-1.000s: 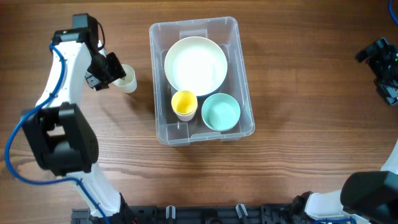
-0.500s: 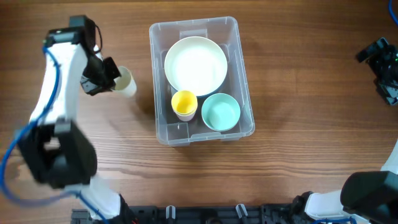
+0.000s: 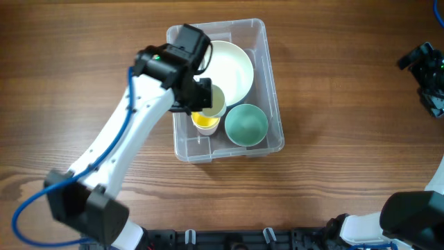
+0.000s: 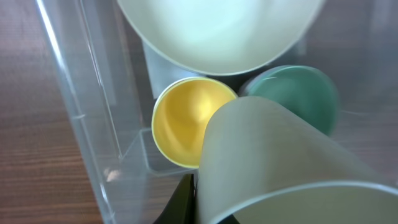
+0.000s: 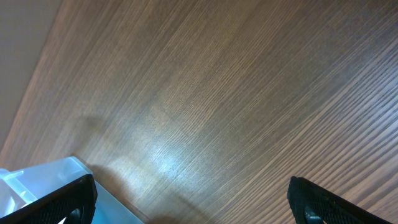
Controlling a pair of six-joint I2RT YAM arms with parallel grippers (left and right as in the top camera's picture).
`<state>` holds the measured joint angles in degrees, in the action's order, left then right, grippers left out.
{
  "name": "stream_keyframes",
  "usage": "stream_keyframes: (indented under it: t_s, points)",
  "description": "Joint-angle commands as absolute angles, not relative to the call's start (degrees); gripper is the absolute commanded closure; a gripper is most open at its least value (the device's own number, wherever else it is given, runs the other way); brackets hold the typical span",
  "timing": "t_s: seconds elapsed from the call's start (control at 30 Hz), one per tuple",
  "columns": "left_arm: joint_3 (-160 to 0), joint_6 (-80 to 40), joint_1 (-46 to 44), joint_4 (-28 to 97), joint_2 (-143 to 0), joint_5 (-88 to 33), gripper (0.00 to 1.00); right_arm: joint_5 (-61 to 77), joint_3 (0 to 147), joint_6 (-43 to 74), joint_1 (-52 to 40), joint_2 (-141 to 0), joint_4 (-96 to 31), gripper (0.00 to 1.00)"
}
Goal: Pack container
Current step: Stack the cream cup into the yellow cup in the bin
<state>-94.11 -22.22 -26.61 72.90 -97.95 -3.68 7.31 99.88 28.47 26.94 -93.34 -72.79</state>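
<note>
My left gripper carries the cream cup down next, away from the teal bowl (image 3: pixel 246 125), into the yellow cup (image 3: pixel 205 122), whose empty opening it only partly covers.
The clear container (image 3: pixel 274 104) stands at the table's middle. Inside it are a large white bowl (image 3: pixel 236 66), a yellow cup (image 3: pixel 205 122) and a teal bowl (image 3: pixel 246 125). My left gripper (image 3: pixel 207 101) hangs over the container's left half, shut on a pale cream cup (image 3: pixel 214 101) just above the yellow cup. In the left wrist view the cream cup (image 4: pixel 273 162) fills the lower right, with the yellow cup (image 4: pixel 183 121), teal bowl (image 4: pixel 308 99) and white bowl (image 4: pixel 217 31) below it. One dark finger (image 4: pixel 185 202) presses the cup's side. My right gripper (image 3: pixel 427 73) is open at the far right edge.
The container's clear left wall (image 4: pixel 93 93) stands close beside the held cup. The right wrist view has bare wood between the open fingers (image 5: pixel 336 202) and a pale bluish corner (image 5: pixel 37 180) at the lower left.
My left gripper closed on the cream cup left of the container, lifted it and swung right over the container's left half. The right arm has not moved.
</note>
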Motion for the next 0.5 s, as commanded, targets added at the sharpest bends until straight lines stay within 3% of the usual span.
stream_keyframes:
  t_s: [0.0, 0.17, 0.23, 0.33, 0.4, 0.47]
  points:
    - [-93.73, -24.51, -26.74, 72.88, -101.08, -0.10, 0.96, 7.53, 99.83, 28.64, 26.98, -93.97, -72.64, 0.00]
    - [-93.73, -26.00, -26.74, 73.58, -101.27, 1.93, 0.91, 7.53, 99.83, 28.64, 26.98, -93.97, -72.64, 0.00]
    - [-93.73, -26.00, -26.74, 74.15, -101.27, 2.02, 0.56, 7.53, 99.83, 28.64, 26.98, -93.97, -72.64, 0.00]
    - [-93.78, -25.76, -26.20, 74.48, -100.97, 3.57, 0.41, 7.53, 99.83, 28.67, 26.98, -93.97, -72.64, 0.00]
    - [-94.26, -25.76, -23.79, 77.25, -99.33, 3.55, 0.40, 7.53, 99.83, 28.64, 26.98, -93.97, -72.64, 0.00]
    - [-95.24, -25.50, -20.67, 80.49, -96.03, 3.55, 0.45, 7.53, 99.83, 28.64, 26.98, -93.97, -72.64, 0.00]
